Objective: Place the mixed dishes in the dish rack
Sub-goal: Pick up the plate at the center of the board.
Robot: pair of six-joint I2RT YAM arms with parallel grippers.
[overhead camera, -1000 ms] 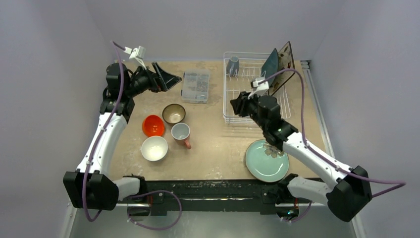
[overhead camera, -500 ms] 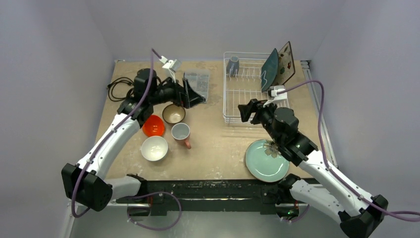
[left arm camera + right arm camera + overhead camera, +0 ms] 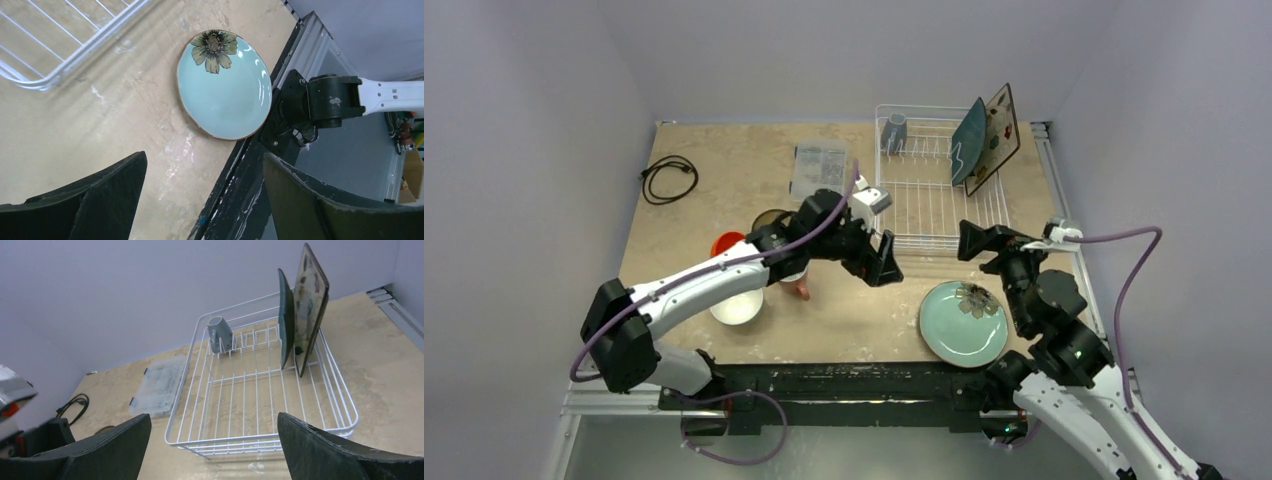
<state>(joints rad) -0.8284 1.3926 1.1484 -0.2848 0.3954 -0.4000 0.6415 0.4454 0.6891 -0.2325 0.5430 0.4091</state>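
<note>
The pale green plate's bowl-side rim (image 3: pixel 924 326) (image 3: pixel 194 120) is below my left gripper and to its right in the top view. I will lower my left gripper back onto that rim next.
The white wire dish rack (image 3: pixel 939 205) (image 3: pixel 260 390) stands at the back right. In it are a grey-blue mug (image 3: pixel 894 130) (image 3: pixel 220 335), a dark teal plate (image 3: pixel 969 140) (image 3: pixel 285 320) and a floral plate (image 3: pixel 999 125) (image 3: pixel 310 300), both upright. A pale green plate (image 3: pixel 964 325) (image 3: pixel 225 90) lies flat near the front edge. My left gripper (image 3: pixel 884 266) (image 3: pixel 205 200) hovers open and empty left of that plate. My right gripper (image 3: pixel 982 240) (image 3: pixel 215 450) is open and empty just in front of the rack. My left arm partly covers the orange bowl (image 3: pixel 724 243), white bowl (image 3: pixel 732 308), brown bowl (image 3: pixel 769 214) and pink mug (image 3: pixel 804 290).
A clear plastic compartment box (image 3: pixel 819 172) (image 3: pixel 157 385) lies left of the rack. A coiled black cable (image 3: pixel 669 178) (image 3: pixel 75 405) sits at the back left. The black front rail (image 3: pixel 240 190) and the right arm's base (image 3: pixel 325 102) show beyond the table edge.
My left arm swung from the back-left corner across the bowls to the table's middle. My right gripper pulled back from the rack toward the near right, and its jaws opened wide.
</note>
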